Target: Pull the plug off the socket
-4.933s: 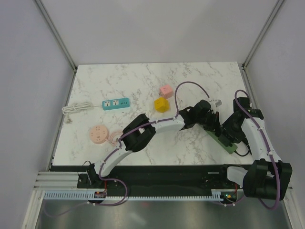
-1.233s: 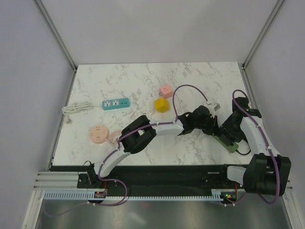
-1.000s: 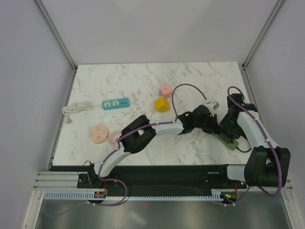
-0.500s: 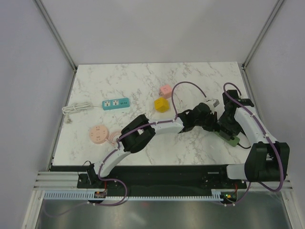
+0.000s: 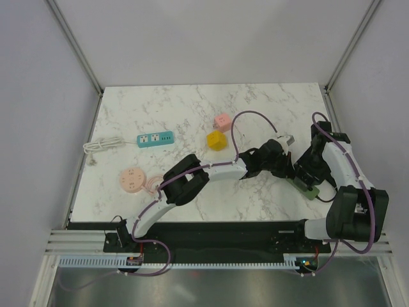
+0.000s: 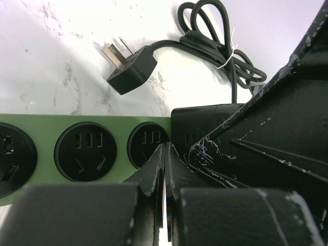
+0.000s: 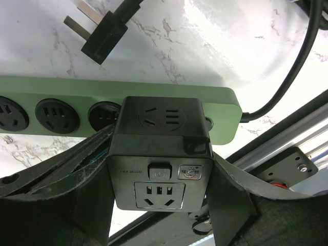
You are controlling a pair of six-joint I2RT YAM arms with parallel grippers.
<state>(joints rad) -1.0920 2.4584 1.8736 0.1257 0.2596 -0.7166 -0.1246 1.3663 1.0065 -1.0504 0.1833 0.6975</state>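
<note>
Next, my right gripper will lift, carry the plug left in the top view and lower near the yellow cube to release it, because open tabletop lies there.
A green socket strip (image 5: 311, 192) lies near the table's front right edge. My right gripper (image 7: 159, 174) is shut on a black cube plug (image 7: 159, 138), one finger (image 7: 61, 174) on each side of it. The cube stands against the end of the strip (image 7: 220, 110); whether its pins are still in, I cannot tell. My left gripper (image 6: 165, 146) is shut with nothing in it, its tips on the strip (image 6: 46, 128) right beside the cube (image 6: 205, 125). From above, both grippers (image 5: 295, 169) crowd together over the strip.
The strip's own black plug (image 6: 130, 69) and coiled cord (image 6: 215, 46) lie loose behind it. Further left lie a yellow cube (image 5: 216, 141), a pink cube (image 5: 222, 121), a teal strip (image 5: 155, 138) with white cord (image 5: 102, 146), and a round pink socket (image 5: 132, 180).
The right arm's upper links swung left and then back to the right. Both grippers stay at the green strip, and neither grip has changed.
</note>
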